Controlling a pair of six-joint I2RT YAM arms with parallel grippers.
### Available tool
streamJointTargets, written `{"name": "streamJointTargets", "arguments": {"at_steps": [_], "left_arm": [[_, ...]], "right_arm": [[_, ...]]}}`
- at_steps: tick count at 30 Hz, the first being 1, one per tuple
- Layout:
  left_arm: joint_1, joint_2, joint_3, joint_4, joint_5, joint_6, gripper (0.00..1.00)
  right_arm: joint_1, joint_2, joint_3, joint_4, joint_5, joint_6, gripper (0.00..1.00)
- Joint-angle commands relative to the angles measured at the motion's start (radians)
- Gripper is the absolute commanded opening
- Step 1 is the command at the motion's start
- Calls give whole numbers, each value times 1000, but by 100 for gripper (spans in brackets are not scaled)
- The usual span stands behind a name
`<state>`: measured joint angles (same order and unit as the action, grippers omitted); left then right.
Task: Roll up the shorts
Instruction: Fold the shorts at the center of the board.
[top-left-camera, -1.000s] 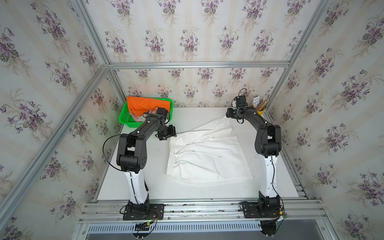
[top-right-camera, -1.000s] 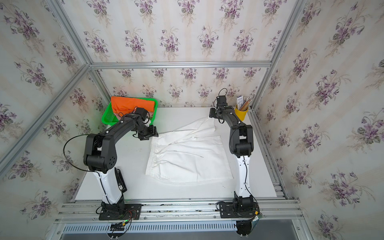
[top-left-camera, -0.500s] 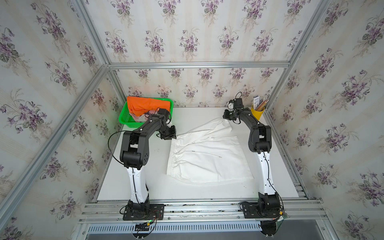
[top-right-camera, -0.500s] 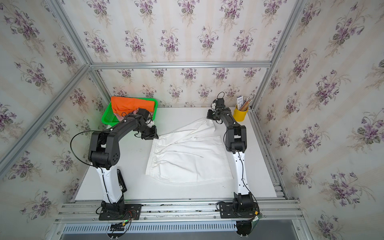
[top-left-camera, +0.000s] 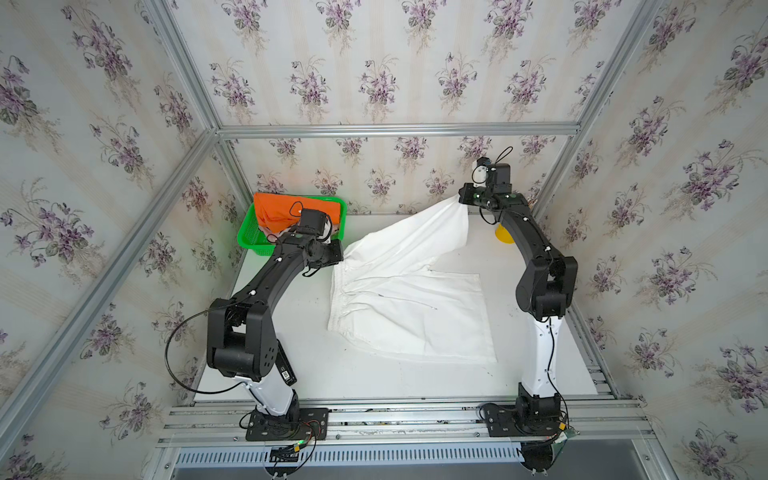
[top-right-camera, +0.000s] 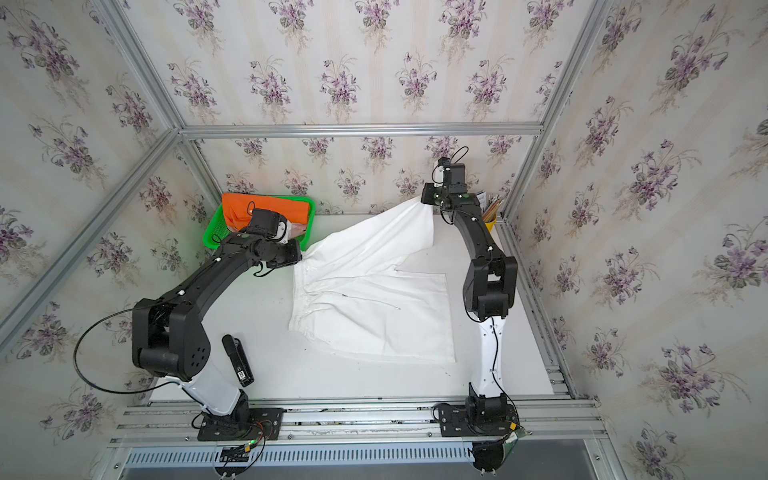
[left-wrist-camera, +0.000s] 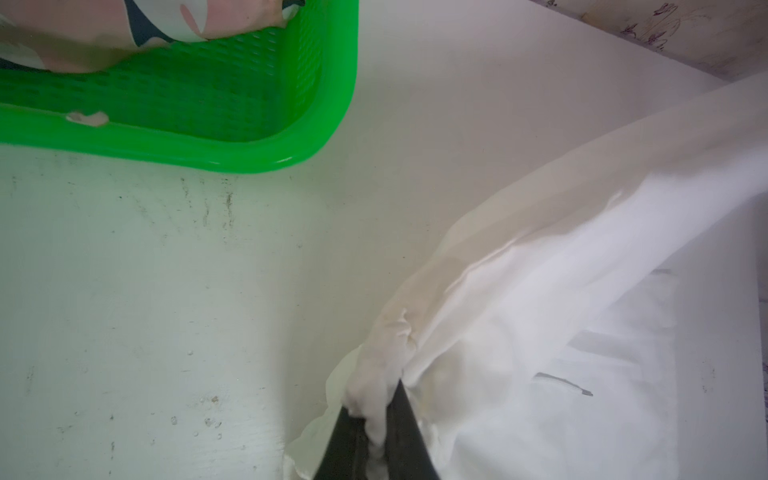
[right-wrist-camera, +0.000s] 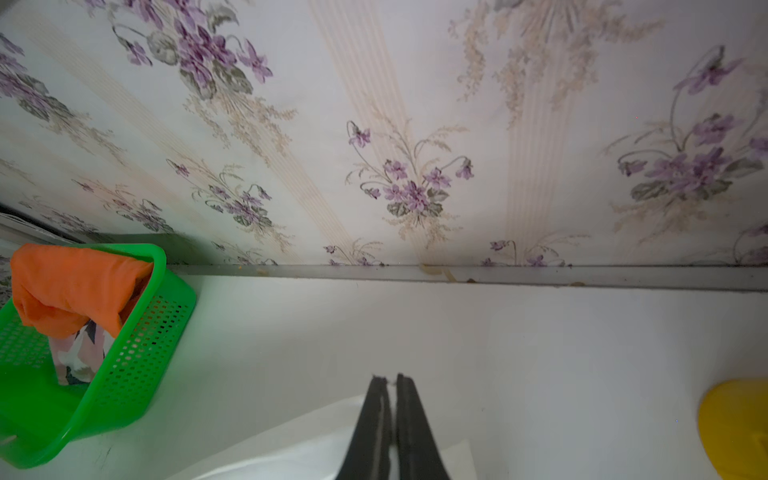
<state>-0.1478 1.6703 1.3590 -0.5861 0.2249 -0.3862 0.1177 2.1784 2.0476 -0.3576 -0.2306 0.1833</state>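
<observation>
The near leg's hem (top-left-camera: 482, 305) lies flat below my right gripper and back from it, so I should next draw the raised corner back and down there and release.
The white shorts (top-left-camera: 407, 303) (top-right-camera: 374, 311) lie mid-table, their near leg flat. My left gripper (left-wrist-camera: 376, 409) is shut on a bunched corner of the waistband, close to the green basket (top-left-camera: 249, 245). My right gripper (right-wrist-camera: 390, 378) is shut on the hem corner of the far leg and holds it raised near the back wall. In both top views the far leg hangs stretched between the left gripper (top-left-camera: 338, 259) and the right gripper (top-left-camera: 463, 198). The orange shorts (top-left-camera: 282, 210) (right-wrist-camera: 70, 286) drape over the basket, with the pink printed shorts (left-wrist-camera: 124, 29) (right-wrist-camera: 79, 353) under them.
The green basket (top-right-camera: 210, 241) (left-wrist-camera: 249, 162) stands at the back left corner. A yellow cup (top-left-camera: 503, 236) (right-wrist-camera: 735, 428) with pencils stands at the back right corner beside the right arm. A black device (top-right-camera: 239, 361) lies by the left arm's base.
Both grippers have shut on the white shorts. The right one has risen with the far leg's corner, the left holds the waistband corner, and the cloth between them has left the table.
</observation>
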Motion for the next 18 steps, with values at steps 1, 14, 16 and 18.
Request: {"name": "streamJointTargets", "arguments": {"at_steps": [1, 14, 16, 18], "left_arm": [[1, -40, -57, 52, -40, 24, 11], [-10, -454, -386, 88, -10, 1, 17], [-16, -531, -445, 46, -4, -20, 23], [-20, -609, -516, 14, 19, -58, 36]], "right_arm": [[2, -133, -198, 52, 14, 17, 0], [1, -841, -958, 23, 70, 123, 0], [2, -957, -1068, -15, 92, 151, 0], [3, -1065, -1190, -39, 112, 200, 0]]}}
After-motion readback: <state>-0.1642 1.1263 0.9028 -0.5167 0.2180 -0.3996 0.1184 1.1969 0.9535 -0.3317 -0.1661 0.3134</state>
